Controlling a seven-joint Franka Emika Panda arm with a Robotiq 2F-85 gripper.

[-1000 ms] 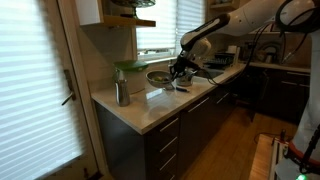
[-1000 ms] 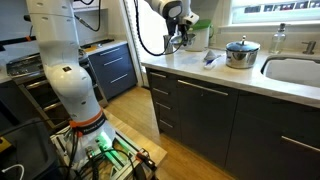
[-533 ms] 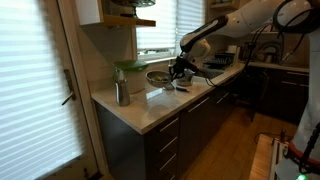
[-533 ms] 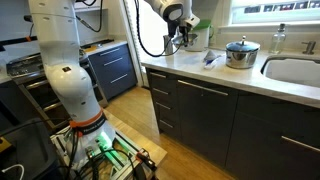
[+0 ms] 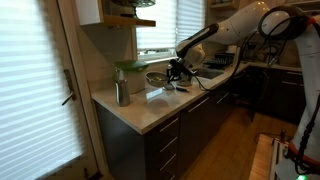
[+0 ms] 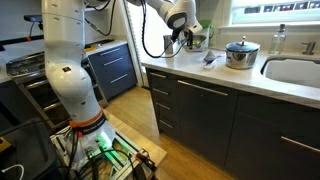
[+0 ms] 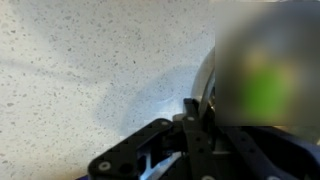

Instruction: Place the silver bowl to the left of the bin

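My fingers still hold the bowl's rim (image 7: 207, 78). I need to move my gripper outward and down onto the counter beside the green-topped bin, then release the bowl's near rim.
The silver bowl (image 5: 157, 77) is a shallow shiny metal bowl above the pale counter, just right of the green-topped bin (image 5: 128, 74) in an exterior view. My gripper (image 5: 174, 71) is at the bowl's near rim. In the wrist view, my gripper (image 7: 195, 102) has a finger on each side of the bowl's rim (image 7: 207, 78). A green object inside the bowl is blurred at the right. The jaws look shut on the rim. The gripper (image 6: 185, 38) and bowl (image 6: 196, 43) also show at the counter's far end. The bowl is lifted off the counter.
A tall slim metal cup (image 5: 122, 92) stands in front of the bin. Utensils (image 5: 176, 88) lie on the counter near the bowl. A lidded steel pot (image 6: 241, 53) and a sink (image 6: 295, 70) sit further along. The window wall is behind the bin.
The arm has shifted and its upper links swung. The gripper has moved slightly toward the bin and stays at the bowl's rim.
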